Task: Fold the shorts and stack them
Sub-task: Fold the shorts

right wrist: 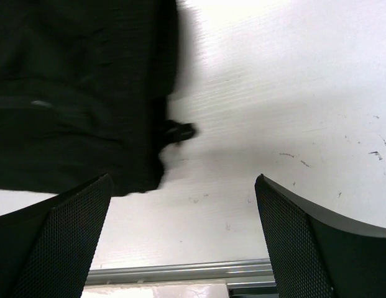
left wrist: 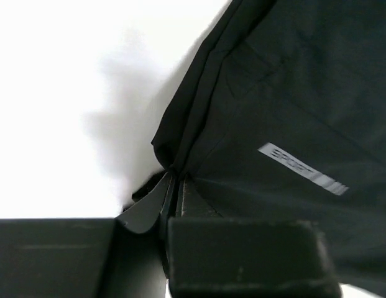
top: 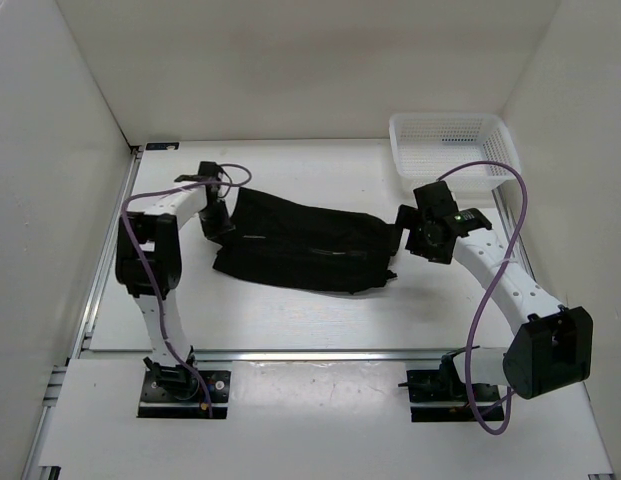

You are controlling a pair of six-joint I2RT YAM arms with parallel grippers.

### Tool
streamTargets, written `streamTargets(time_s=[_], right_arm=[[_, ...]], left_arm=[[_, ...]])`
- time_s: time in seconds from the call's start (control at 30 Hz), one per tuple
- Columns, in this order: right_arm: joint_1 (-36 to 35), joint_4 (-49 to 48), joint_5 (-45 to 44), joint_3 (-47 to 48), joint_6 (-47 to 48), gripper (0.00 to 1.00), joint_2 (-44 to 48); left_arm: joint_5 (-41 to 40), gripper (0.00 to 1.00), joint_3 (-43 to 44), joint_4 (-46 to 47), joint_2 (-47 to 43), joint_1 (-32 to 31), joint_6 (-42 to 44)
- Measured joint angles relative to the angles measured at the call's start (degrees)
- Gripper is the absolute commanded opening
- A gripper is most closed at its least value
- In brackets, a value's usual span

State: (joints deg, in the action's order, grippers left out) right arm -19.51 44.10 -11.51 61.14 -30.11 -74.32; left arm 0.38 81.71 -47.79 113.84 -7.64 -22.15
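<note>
My left gripper should carry the pinched edge of the shorts to the right in the top view, over the shorts' loose end (top: 376, 252), and release, halving the shorts.
The black shorts (top: 305, 250) lie folded on the white table between the two arms. My left gripper (top: 216, 222) is shut on the shorts' left edge; the left wrist view shows the cloth (left wrist: 286, 118) pinched between the fingers (left wrist: 149, 208), with a grey "SPORT" label (left wrist: 301, 169) on it. My right gripper (top: 403, 222) is open and empty just off the shorts' right end. In the right wrist view the fingers (right wrist: 65, 239) stand wide apart above bare table, with the shorts' edge (right wrist: 81, 93) at the upper left.
A white mesh basket (top: 452, 147) stands at the back right corner. White walls close in the table on three sides. An aluminium rail (top: 320, 355) runs along the near edge.
</note>
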Motion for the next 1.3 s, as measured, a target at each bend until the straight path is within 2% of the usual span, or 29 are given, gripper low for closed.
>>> streamTargets(time_s=[0.17, 0.37, 0.67, 0.87, 0.93, 0.97, 1.07, 1.1, 1.13, 1.2, 1.3], right_arm=[[0.0, 0.0, -0.17, 0.0, 0.44, 1.0, 0.0], [0.0, -0.11, 0.94, 0.0, 0.72, 1.0, -0.9], [0.0, -0.79, 3.02, -0.02, 0.57, 1.0, -2.58], [0.02, -0.96, 3.3, -0.13, 0.57, 1.0, -2.56], [0.13, -0.96, 3.3, -0.26, 0.57, 1.0, -2.56], [0.22, -1.11, 3.28, -0.5, 0.55, 1.0, -2.56], [0.37, -1.2, 3.28, -1.62, 0.55, 1.0, -2.54], [0.37, -1.11, 3.28, -1.88, 0.55, 1.0, -2.54], [0.37, -1.14, 3.3, -2.05, 0.55, 1.0, -2.54], [0.55, -1.11, 3.3, -2.23, 0.57, 1.0, -2.54], [0.74, -1.14, 3.26, -2.45, 0.55, 1.0, -2.54]], left_arm=[[-6.03, 0.1, -0.11, -1.88, -7.54, 5.16, 0.09], [-10.69, 0.1, 8.35, -6.32, -11.54, 1.33, 2.1], [-11.8, 0.1, 22.88, -13.16, -10.82, -13.14, 4.37], [-11.69, 0.1, 36.0, -16.61, -4.24, -27.87, 4.2], [-11.5, 0.1, 37.73, -16.72, -1.55, -33.09, 3.65], [-11.37, 0.14, 37.99, -16.74, -0.31, -35.47, 3.3], [-9.84, 0.62, 39.43, -18.27, 5.6, -42.1, 1.88], [-9.53, 0.9, 41.16, -19.67, 8.52, -43.78, 0.96], [-9.44, 0.99, 42.27, -20.44, 10.95, -44.81, 0.74], [-9.94, 1.0, 42.88, -22.69, 14.62, -45.81, -1.25], [-10.49, 1.0, 41.9, -25.44, 14.97, -44.17, -2.69]])
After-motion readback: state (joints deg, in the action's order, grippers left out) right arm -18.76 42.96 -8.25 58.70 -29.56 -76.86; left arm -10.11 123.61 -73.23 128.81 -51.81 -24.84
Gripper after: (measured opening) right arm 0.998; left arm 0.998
